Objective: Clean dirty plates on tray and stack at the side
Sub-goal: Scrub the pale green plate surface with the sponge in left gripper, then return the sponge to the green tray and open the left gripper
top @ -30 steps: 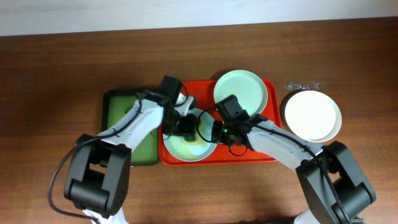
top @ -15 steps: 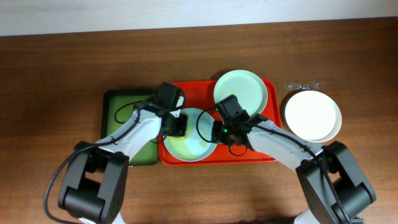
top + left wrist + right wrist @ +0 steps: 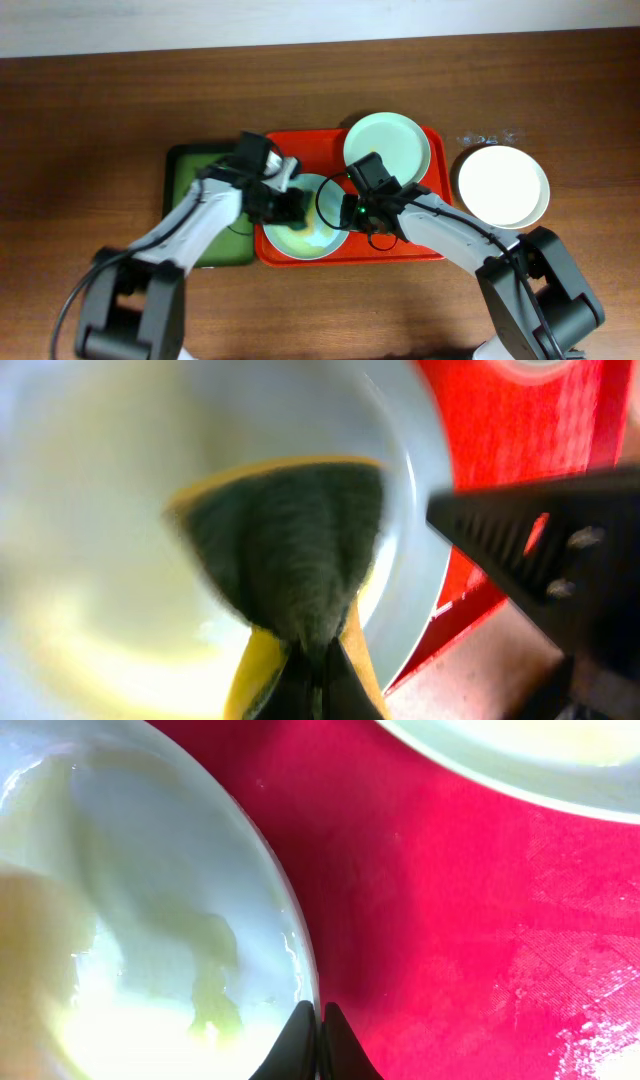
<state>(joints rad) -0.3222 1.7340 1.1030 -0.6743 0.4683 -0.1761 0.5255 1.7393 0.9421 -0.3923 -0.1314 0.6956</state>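
My left gripper lifts off the plate next, then brings the sponge down over the dark green tray, which lies open beside the red tray (image 3: 315, 150).
A pale mint-blue plate (image 3: 312, 236) with a yellow smear lies at the front left of the red tray (image 3: 315, 150). My left gripper (image 3: 288, 207) is shut on a yellow sponge with a dark scrub face (image 3: 290, 530), pressed onto this plate (image 3: 90, 510). In the left wrist view its fingertips (image 3: 322, 685) pinch the sponge from below. My right gripper (image 3: 345, 212) is shut on the plate's right rim, as the right wrist view (image 3: 320, 1020) shows. The plate (image 3: 130, 920) still carries yellow streaks. A second mint plate (image 3: 387, 146) sits at the tray's back right. A white plate (image 3: 502, 187) lies on the table right of the tray.
A dark green tray (image 3: 195, 175) lies left of the red tray, partly under my left arm. Small clear bits (image 3: 485, 136) lie on the brown table behind the white plate. My two arms meet closely over the front plate.
My left arm has swung left and toward the front, dragging the sponge across the plate. My right gripper has stayed on the rim.
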